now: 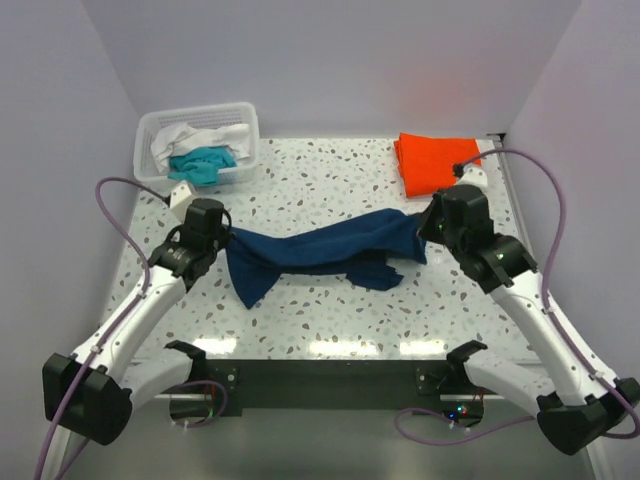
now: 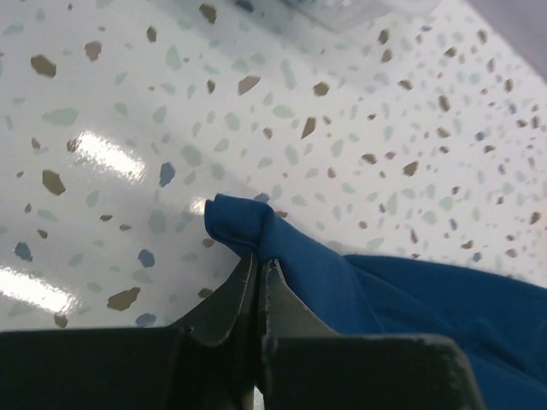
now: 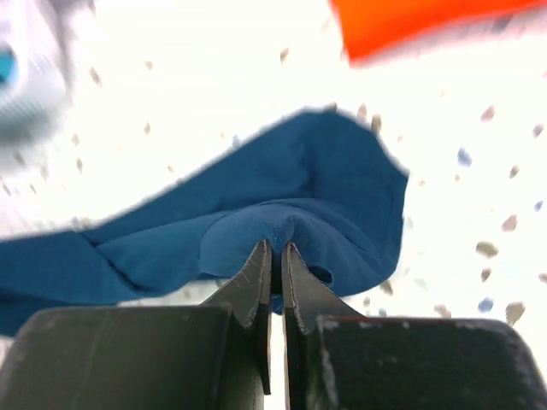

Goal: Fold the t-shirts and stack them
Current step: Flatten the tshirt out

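Note:
My left gripper rises high next, then lowers toward the bare tabletop near the basket and releases the cloth while still well above the table, since the navy t-shirt point(image 1: 320, 250) droops in folds.
The navy t-shirt point(image 1: 320, 250) hangs stretched between my two grippers above the middle of the table, its lower part drooping onto the surface. My left gripper point(image 1: 222, 240) is shut on its left end, seen as a bunched fold point(image 2: 248, 224) in the left wrist view. My right gripper point(image 1: 424, 226) is shut on its right end, a pinched fold point(image 3: 275, 235) in the right wrist view. The orange t-shirt point(image 1: 432, 160) lies folded at the back right. The teal t-shirt point(image 1: 203, 164) and the white t-shirt point(image 1: 190, 137) lie in the basket.
A white slatted plastic basket point(image 1: 250, 125) stands at the back left corner. The speckled table point(image 1: 320, 190) is walled on the left, back and right. A black rail point(image 1: 320, 370) with both arm bases runs along the near edge.

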